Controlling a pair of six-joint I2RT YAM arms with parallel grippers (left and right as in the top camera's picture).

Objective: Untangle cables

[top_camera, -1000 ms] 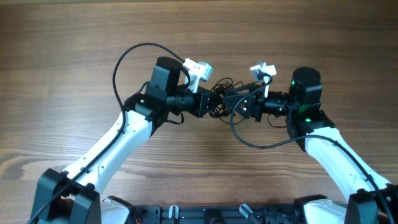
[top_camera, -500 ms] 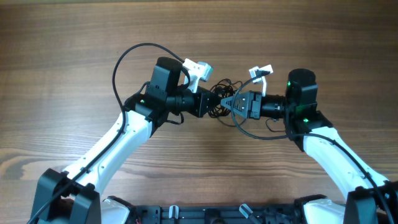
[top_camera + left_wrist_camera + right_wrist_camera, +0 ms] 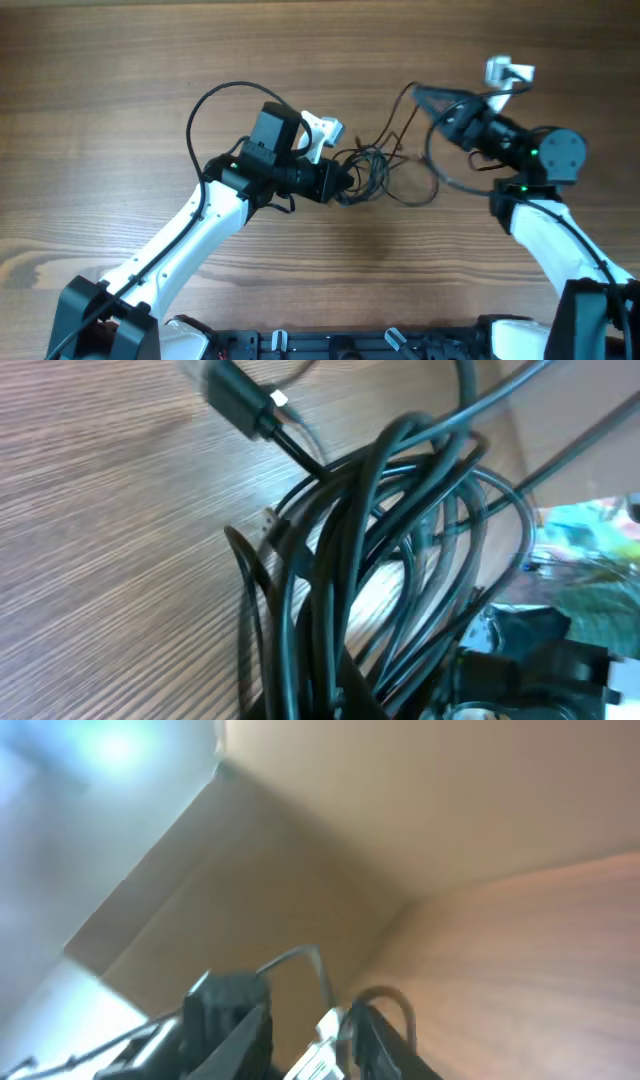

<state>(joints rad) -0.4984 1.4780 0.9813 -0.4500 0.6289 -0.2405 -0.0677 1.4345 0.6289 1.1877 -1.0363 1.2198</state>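
Open tabletop lies to my left gripper's left in the overhead view, so I should draw the bundle there, away from the right gripper's cord, and release it.
The cables (image 3: 372,170) form a tangled bundle of thin black cords at the table's middle. My left gripper (image 3: 348,185) is shut on the bundle's left side. In the left wrist view the cables (image 3: 390,540) fill the frame in loops, a black plug (image 3: 235,400) sticks out at the top, and the left gripper (image 3: 340,705) clamps cords at the bottom edge. My right gripper (image 3: 420,93) hangs up and to the right of the bundle, with one thin cord running from it back to the tangle. The right gripper (image 3: 305,1020) is shut on a pale connector plug (image 3: 322,1045) with its cord curling over one finger.
Thick black arm cables loop beside each arm, one at the left (image 3: 200,110) and one under the right wrist (image 3: 440,178). The wooden table (image 3: 120,60) stretches on all sides. Arm bases sit along the front edge (image 3: 330,345).
My right gripper has pulled away from the bundle, up and to the right, drawing one cord out with it. The bundle has loosened and spread. The left gripper kept its hold, shifting slightly.
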